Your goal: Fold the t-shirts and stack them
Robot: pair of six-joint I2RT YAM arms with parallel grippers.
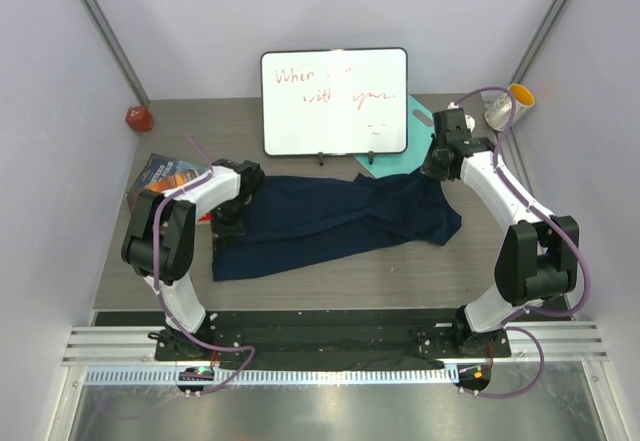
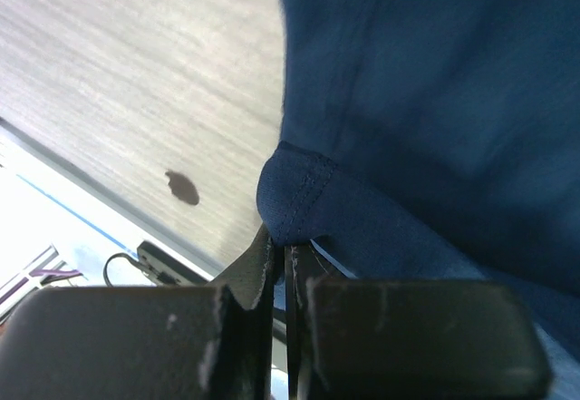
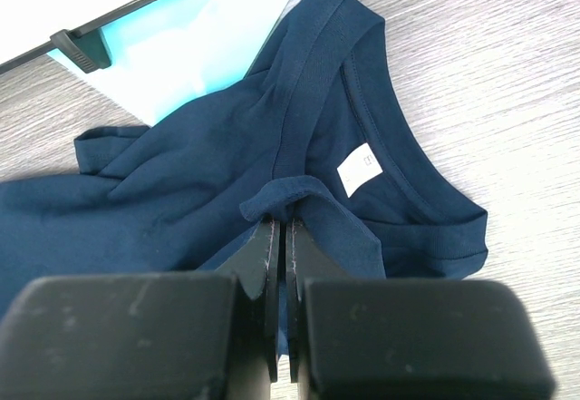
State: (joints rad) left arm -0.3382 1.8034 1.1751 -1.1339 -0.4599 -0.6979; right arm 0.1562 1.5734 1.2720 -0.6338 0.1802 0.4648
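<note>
My right gripper eases down to the cloth beside the t-shirt's collar just below it next and lets go of the fold, since this end of the t-shirt rests on the table.
One dark navy t-shirt lies spread and rumpled across the middle of the table. My left gripper sits at the shirt's left edge. In the left wrist view, that left gripper is shut on a stitched hem corner of the t-shirt, which is lifted a little off the table. My right gripper is at the shirt's right end. The right wrist view shows this right gripper shut on a fold of the t-shirt beside the collar and its white label.
A whiteboard stands on a holder at the back, with a flat teal board lying under its right side, touching the shirt. A printed box lies by the left arm. A red ball and a cup sit in the back corners.
</note>
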